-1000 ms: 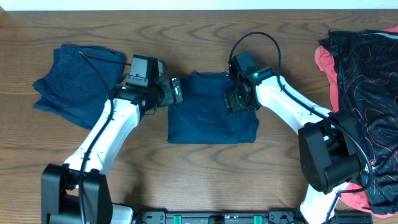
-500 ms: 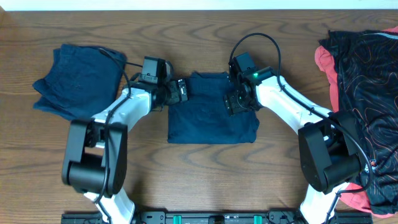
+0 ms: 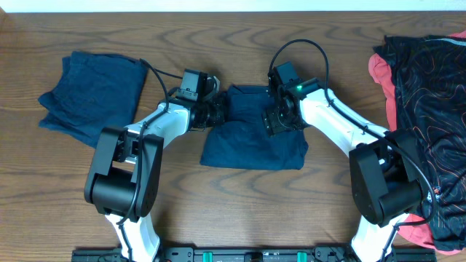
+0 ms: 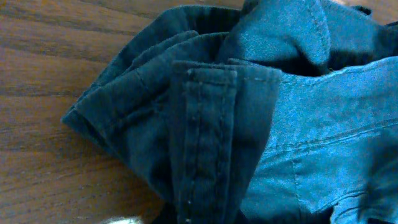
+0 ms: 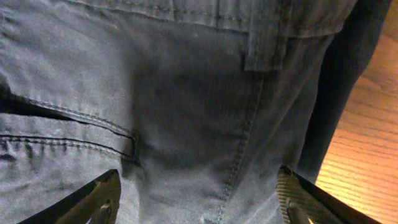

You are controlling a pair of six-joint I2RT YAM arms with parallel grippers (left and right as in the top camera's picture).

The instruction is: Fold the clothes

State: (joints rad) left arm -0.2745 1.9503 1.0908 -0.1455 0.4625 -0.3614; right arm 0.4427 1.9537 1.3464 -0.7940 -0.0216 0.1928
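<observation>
The left gripper carries the hem to the left in the overhead view onto the second navy garment (image 3: 95,97) next and releases, since the garment lies folded there.
A dark navy garment of the clothes (image 3: 251,142) lies partly folded at the table's middle. My left gripper (image 3: 220,109) is at its upper left edge and is shut on the thick stitched hem (image 4: 205,143), which runs down out of the left wrist view; its fingers are hidden there. My right gripper (image 3: 275,122) rests open on the garment's upper right part, with its two fingers (image 5: 102,199) spread wide over flat cloth (image 5: 186,112) and nothing pinched. A second navy garment (image 3: 91,91) lies folded at the far left.
A heap of black patterned and red cloth (image 3: 429,94) covers the right end of the wooden table (image 3: 218,211). Bare wood shows to the left of the hem (image 4: 50,74) and at the right of the right wrist view (image 5: 373,143).
My left arm swung right to the middle garment's upper left edge and shut on the hem. The garment's lower left corner drew slightly inward. The right arm stayed put.
</observation>
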